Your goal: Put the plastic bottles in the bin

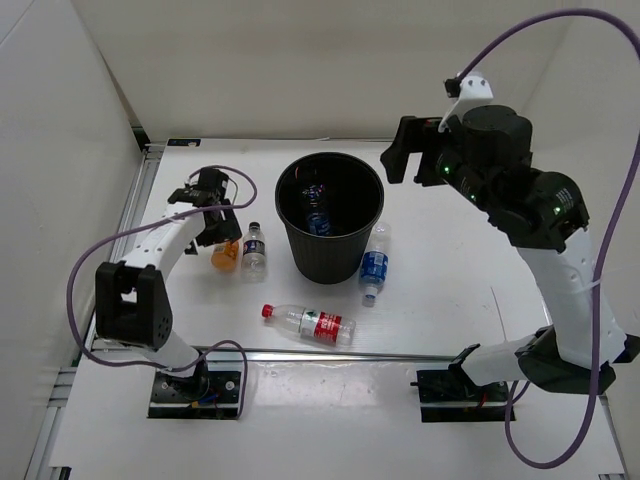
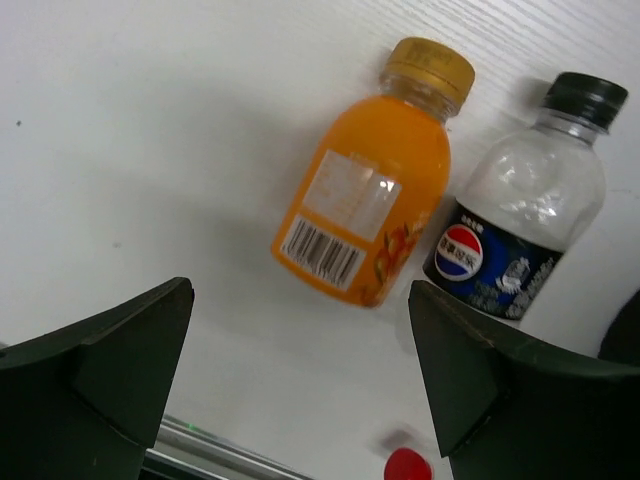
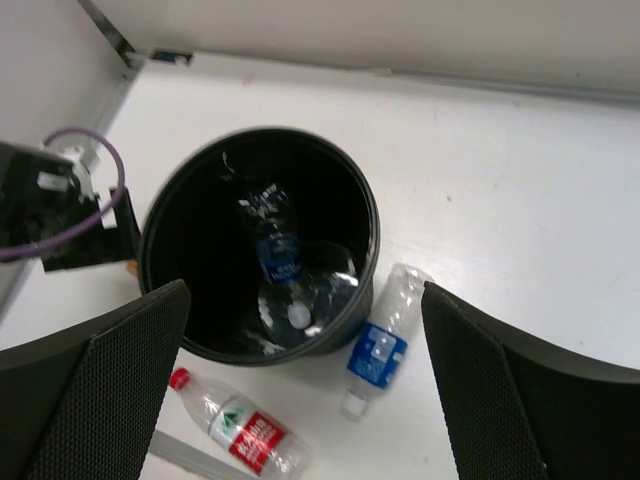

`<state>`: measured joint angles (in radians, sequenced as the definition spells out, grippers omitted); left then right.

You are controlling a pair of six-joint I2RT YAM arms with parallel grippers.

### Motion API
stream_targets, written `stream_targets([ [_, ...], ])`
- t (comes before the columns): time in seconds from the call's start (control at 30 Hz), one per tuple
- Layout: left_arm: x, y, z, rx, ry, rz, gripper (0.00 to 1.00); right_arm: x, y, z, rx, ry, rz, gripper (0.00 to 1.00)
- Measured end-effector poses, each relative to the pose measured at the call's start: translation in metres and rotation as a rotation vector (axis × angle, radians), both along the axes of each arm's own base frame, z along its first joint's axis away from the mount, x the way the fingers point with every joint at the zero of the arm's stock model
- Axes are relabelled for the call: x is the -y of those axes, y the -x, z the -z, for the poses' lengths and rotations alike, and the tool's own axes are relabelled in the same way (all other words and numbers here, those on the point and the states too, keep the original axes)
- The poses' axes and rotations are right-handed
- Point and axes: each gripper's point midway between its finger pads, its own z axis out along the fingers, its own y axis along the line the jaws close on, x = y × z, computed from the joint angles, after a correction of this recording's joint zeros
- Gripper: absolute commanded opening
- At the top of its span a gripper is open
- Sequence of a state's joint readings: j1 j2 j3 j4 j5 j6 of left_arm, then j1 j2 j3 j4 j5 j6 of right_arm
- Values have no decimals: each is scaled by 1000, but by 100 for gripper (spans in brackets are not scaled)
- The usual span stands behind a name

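I will next lower my left gripper to the orange bottle and close it around its body (image 1: pixel 226 252) (image 2: pixel 369 198), with one fingertip toward the dark-labelled bottle.
The black bin (image 1: pixel 290 250) stands at mid-table with a blue-labelled bottle (image 1: pixel 318 222) lying inside; it shows in the right wrist view (image 3: pixel 280 255) within the bin's rim (image 3: pixel 372 215). A second blue-labelled bottle (image 1: pixel 374 265) (image 3: pixel 383 345) lies against the bin's right side. The red-labelled bottle (image 1: pixel 310 322) (image 3: pixel 240 428) lies in front. The orange bottle (image 1: pixel 226 255) (image 2: pixel 365 195) and the dark-labelled bottle (image 1: pixel 254 250) (image 2: pixel 520 230) lie side by side left of the bin. My left gripper (image 1: pixel 218 232) (image 2: pixel 300 390) is open, empty, just above the orange bottle. My right gripper (image 1: pixel 393 160) (image 3: pixel 305 390) is open, empty, high over the bin's right side.
White walls close the table at the back and left. A metal rail (image 1: pixel 400 355) runs along the near edge. The red cap (image 2: pixel 405 466) of the red-labelled bottle shows at the bottom of the left wrist view. The left arm's cable (image 1: pixel 100 250) loops over the left side.
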<state>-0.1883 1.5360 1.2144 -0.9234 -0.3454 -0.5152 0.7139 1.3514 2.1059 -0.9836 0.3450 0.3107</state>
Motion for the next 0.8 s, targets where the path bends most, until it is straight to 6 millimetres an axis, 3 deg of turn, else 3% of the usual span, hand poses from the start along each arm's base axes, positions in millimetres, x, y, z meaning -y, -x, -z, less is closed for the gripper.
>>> stream_targets([
  [0.2, -11, -17, 39, -73, 29, 29, 100, 3, 4, 38, -104, 87, -3, 100],
  [0.43, -4, -24, 83, -187, 66, 89, 100, 9, 10, 42, -112, 108, -4, 100],
  [0.53, 0, -24, 91, -211, 86, 98, 99, 13, 9, 41, -108, 112, 4, 100],
  [0.67, 2, -24, 97, -224, 98, 107, 89, 19, 6, 41, -106, 122, 16, 100],
  [0.8, 3, -25, 98, -225, 102, 107, 89, 23, 6, 44, -115, 134, 19, 100],
])
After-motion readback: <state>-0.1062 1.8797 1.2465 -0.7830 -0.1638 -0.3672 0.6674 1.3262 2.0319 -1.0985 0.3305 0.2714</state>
